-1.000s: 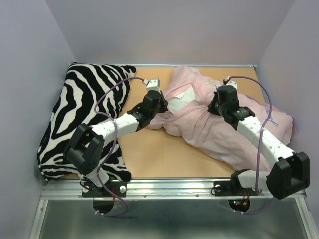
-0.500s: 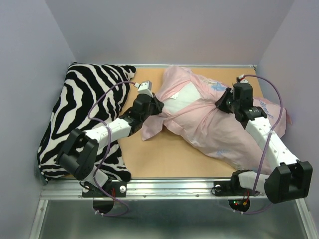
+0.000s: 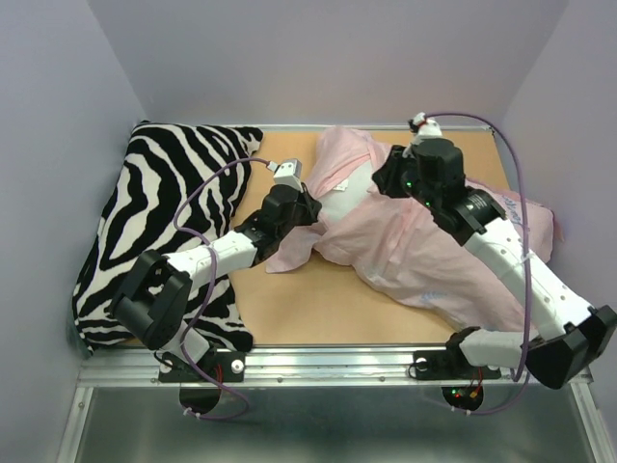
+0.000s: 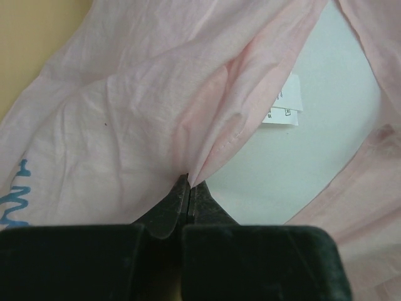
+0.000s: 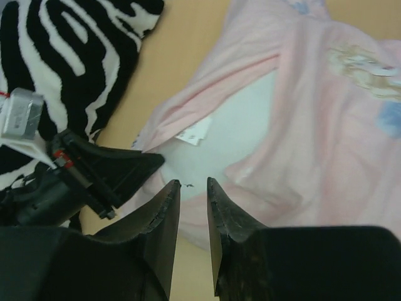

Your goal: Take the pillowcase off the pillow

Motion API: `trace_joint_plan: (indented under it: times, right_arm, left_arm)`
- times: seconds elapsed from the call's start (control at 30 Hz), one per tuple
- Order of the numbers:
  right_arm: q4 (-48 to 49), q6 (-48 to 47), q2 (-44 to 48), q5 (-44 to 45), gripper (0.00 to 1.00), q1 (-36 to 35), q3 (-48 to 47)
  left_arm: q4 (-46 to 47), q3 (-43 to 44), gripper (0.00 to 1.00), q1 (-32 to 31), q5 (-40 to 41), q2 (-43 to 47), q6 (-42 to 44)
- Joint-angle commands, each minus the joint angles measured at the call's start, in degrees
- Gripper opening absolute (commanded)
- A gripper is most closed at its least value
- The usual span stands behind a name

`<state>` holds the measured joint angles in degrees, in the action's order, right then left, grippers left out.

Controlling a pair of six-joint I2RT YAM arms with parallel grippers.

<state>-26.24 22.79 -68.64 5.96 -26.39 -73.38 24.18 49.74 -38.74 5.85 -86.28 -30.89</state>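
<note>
My right gripper comes down toward my left gripper next, onto the white pillow (image 3: 352, 188) beside the pillow's tag, where the pillowcase's opening gapes.
The pillowcase (image 3: 424, 253) lies across the table's right half, pale pink side out, with a princess print (image 5: 366, 69) faintly showing. Its mouth gapes open and shows the white pillow (image 3: 352, 188) with its small tag (image 4: 285, 103). My left gripper (image 3: 307, 207) is shut on the hem of the pillowcase (image 4: 213, 132) at the near-left edge of that opening, with the fabric pinched at its fingertips (image 4: 188, 182). Above the opening hovers my right gripper (image 5: 193, 183), its jaws a little apart and nothing between them. The bare pillow (image 5: 241, 125) lies below it.
A black-and-white zebra-striped pillow (image 3: 164, 222) fills the left side of the table, close to the left arm. Grey walls close in at the back and both sides. Bare tan tabletop (image 3: 318, 299) shows in front of the pillowcase.
My right gripper has let go of the pillowcase, opened, and moved up and left over the opening. The left gripper keeps its hold on the hem, and the opening has widened.
</note>
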Motion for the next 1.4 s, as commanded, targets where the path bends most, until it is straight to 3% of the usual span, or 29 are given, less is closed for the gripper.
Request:
trace_joint_plan:
  times: [0.0, 0.23, 0.33, 0.47, 0.77, 0.9, 0.97, 1.03, 1.07, 1.13, 1.2, 1.23, 1.37]
  right_arm:
    - [1.5, -2.8, -6.3, 5.8, 0.30, -7.8, -5.6]
    - [4.5, -3.0, -16.9, 6.9, 0.34, -12.0, -6.4]
    - [4.6, -2.2, -18.3, 11.6, 0.59, -12.0, -4.1]
    - [4.6, -2.7, -19.8, 15.1, 0.80, -12.1, -1.9]
    - [4.6, -2.0, -26.8, 18.1, 0.99, -13.2, 1.4]
    - [4.6, -0.6, -31.5, 20.6, 1.00, -13.3, 1.1]
    - [4.8, 0.5, -33.2, 21.4, 0.97, -13.3, 1.0]
    - [4.8, 1.4, -34.4, 21.7, 0.61, -13.3, 1.1]
    - [4.7, 2.2, -33.9, 22.3, 0.23, -13.4, 1.4]
    - [4.7, 3.0, -33.1, 22.6, 0.04, -13.3, 1.8]
    - [4.6, 3.7, -31.2, 23.0, 0.00, -13.2, 2.9]
    - [4.6, 4.2, -28.9, 23.2, 0.00, -13.1, 3.3]
    - [4.4, 5.2, -23.7, 23.5, 0.01, -12.1, 5.3]
  left_arm:
    - [-0.2, 1.9, 0.00, -0.6, 1.1, 0.7, 1.2]
    - [-0.4, 2.0, 0.00, -1.0, 0.7, 1.0, 0.7]
    - [-0.6, 2.2, 0.00, -1.0, 0.8, 1.6, 0.7]
    - [-1.2, 2.6, 0.00, -1.0, 0.6, 2.2, 0.5]
    - [-1.6, 2.9, 0.00, -1.0, 0.2, 5.2, -0.2]
    - [-1.3, 3.2, 0.00, -1.1, -0.7, 4.8, -0.4]
    - [-1.0, 2.7, 0.00, -1.1, -0.8, 4.8, -0.6]
    - [-0.8, 2.3, 0.00, -1.1, -0.7, 4.6, -0.6]
    - [-0.7, 2.0, 0.00, -1.1, -0.7, 4.5, -0.3]
    - [-0.6, 1.9, 0.09, -1.1, -0.7, 4.4, 0.0]
    - [-0.1, 1.9, 0.29, -1.1, -0.8, 4.1, 0.2]
    - [0.1, 1.9, 0.34, -1.1, -0.9, 3.9, 0.5]
    - [1.1, 1.1, 0.43, -1.1, -1.4, 4.3, 0.7]
